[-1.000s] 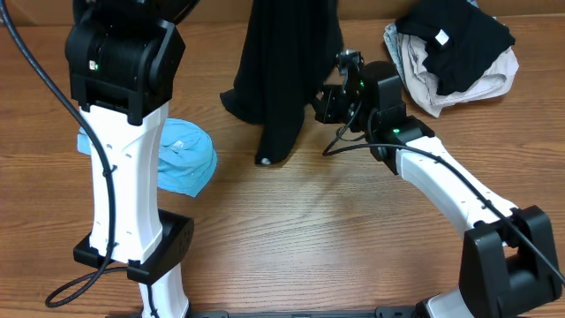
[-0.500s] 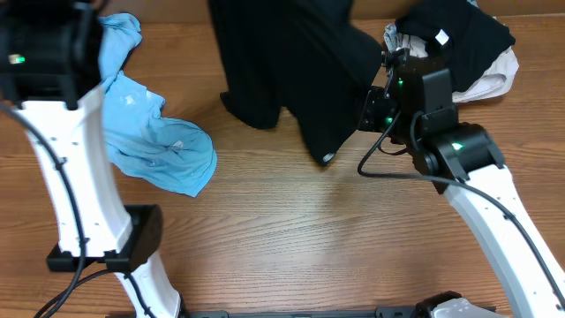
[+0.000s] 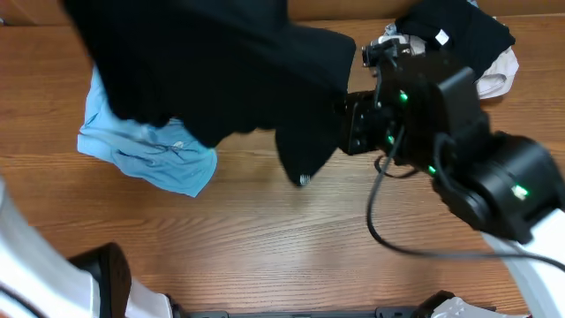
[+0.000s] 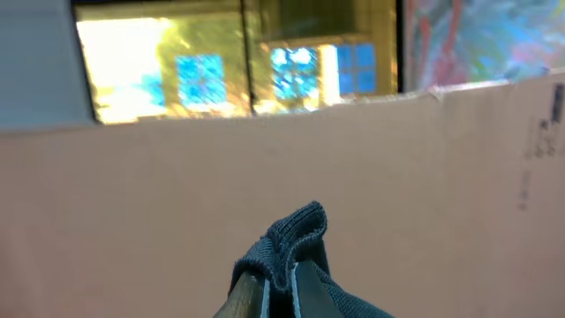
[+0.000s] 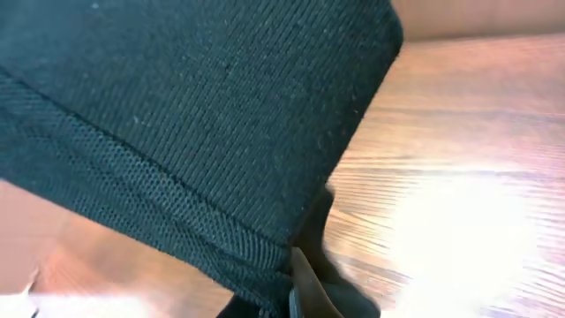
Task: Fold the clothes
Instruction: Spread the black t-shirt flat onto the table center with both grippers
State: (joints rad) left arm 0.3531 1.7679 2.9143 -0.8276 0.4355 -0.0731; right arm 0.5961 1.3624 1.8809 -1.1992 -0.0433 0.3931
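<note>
My left gripper should next move down and away from my base, over the empty table (image 3: 254, 165) between the light blue garment and the pile.
A large black T-shirt (image 3: 221, 71) hangs in the air, stretched across the upper left of the overhead view, with a small white logo (image 3: 304, 180) at its low hanging corner. My left gripper (image 4: 281, 287) is shut on a fold of the black fabric (image 4: 296, 234); it is out of frame in the overhead view. My right gripper (image 5: 296, 278) is shut on the shirt's hemmed edge (image 5: 177, 132), and sits at the shirt's right side (image 3: 353, 124) in the overhead view.
A light blue garment (image 3: 150, 155) lies on the wooden table (image 3: 265, 247) at the left, partly under the black shirt. A pile of black and white clothes (image 3: 459, 44) sits at the back right. A cardboard wall (image 4: 397, 177) stands behind the table.
Both arms have risen toward the camera and the black shirt has spread out wide to the left. It now covers part of the blue garment.
</note>
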